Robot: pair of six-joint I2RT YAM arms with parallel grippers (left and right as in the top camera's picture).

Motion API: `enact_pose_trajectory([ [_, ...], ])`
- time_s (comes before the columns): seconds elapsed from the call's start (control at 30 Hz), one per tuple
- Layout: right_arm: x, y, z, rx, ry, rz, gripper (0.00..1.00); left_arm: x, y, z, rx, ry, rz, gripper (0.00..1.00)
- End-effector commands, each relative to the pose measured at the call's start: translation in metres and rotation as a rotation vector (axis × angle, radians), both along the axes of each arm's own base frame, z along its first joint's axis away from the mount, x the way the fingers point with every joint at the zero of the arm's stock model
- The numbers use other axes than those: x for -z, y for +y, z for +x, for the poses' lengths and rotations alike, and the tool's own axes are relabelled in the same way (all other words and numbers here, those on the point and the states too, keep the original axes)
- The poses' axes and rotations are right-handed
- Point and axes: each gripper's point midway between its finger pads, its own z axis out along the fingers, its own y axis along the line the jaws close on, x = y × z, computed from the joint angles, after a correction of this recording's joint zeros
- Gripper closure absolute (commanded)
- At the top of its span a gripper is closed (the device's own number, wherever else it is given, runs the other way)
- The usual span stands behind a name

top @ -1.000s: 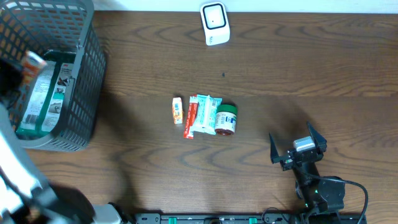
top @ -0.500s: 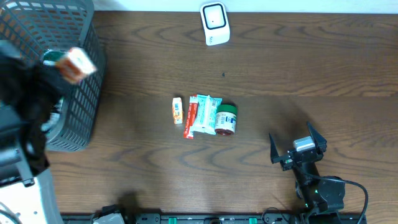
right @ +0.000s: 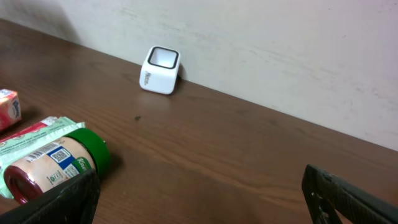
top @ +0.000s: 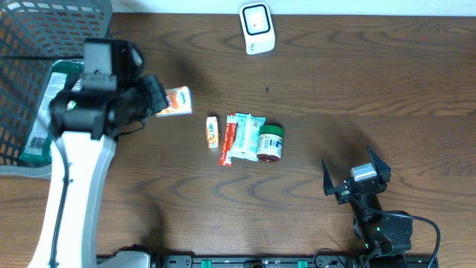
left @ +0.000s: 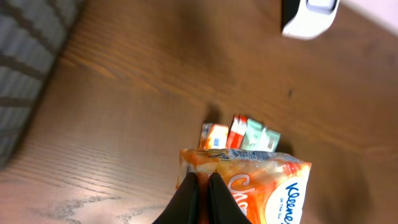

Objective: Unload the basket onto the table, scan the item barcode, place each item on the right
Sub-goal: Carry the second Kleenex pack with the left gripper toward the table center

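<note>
My left gripper will next move down toward the small orange box, to the tabletop between basket and box [top: 192, 123] [left: 185, 128], because that spot is free of other items.
My left gripper [top: 154, 102] is shut on the edge of an orange tissue pack [top: 173, 100], held above the table just right of the basket. In the left wrist view the black fingers [left: 189, 193] pinch the pack [left: 267, 190] near its left end. The white barcode scanner [top: 256, 28] stands at the table's far edge, well right of the pack; it also shows as the scanner [left: 309, 15] and the scanner [right: 160, 70]. My right gripper [top: 353, 170] rests open at the front right, and the right wrist view shows nothing inside the gripper [right: 199, 205].
A grey mesh basket [top: 26, 33] at the far left holds a green package [top: 46, 112]. On the table's middle lie a small orange box [top: 213, 132], a red bar [top: 230, 138], a light-blue packet [top: 245, 137] and a green-lidded jar [top: 270, 143].
My left arm has lifted the orange tissue pack out of the basket and carried it right, over the table. The right arm has not moved.
</note>
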Motion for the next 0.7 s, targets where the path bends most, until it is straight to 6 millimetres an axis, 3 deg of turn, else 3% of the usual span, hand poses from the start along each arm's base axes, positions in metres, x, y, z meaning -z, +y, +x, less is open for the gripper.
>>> enact_pose_trajectory([
  [0.0,0.001,0.003,-0.001,-0.009,0.006,0.011,0.01,0.024,-0.007,0.005,0.069,0.069,0.005,0.93],
  [0.33,0.001,0.003,-0.001,-0.009,0.006,0.011,0.01,0.079,0.04,0.022,-0.157,0.153,0.214,0.93],
  [0.57,0.001,0.003,-0.001,-0.009,0.006,0.011,0.01,0.114,0.023,0.038,-0.155,0.072,0.202,0.93],
  [0.67,0.001,0.003,-0.001,-0.009,0.006,0.011,0.01,0.121,0.029,0.039,-0.248,0.027,0.303,0.93],
])
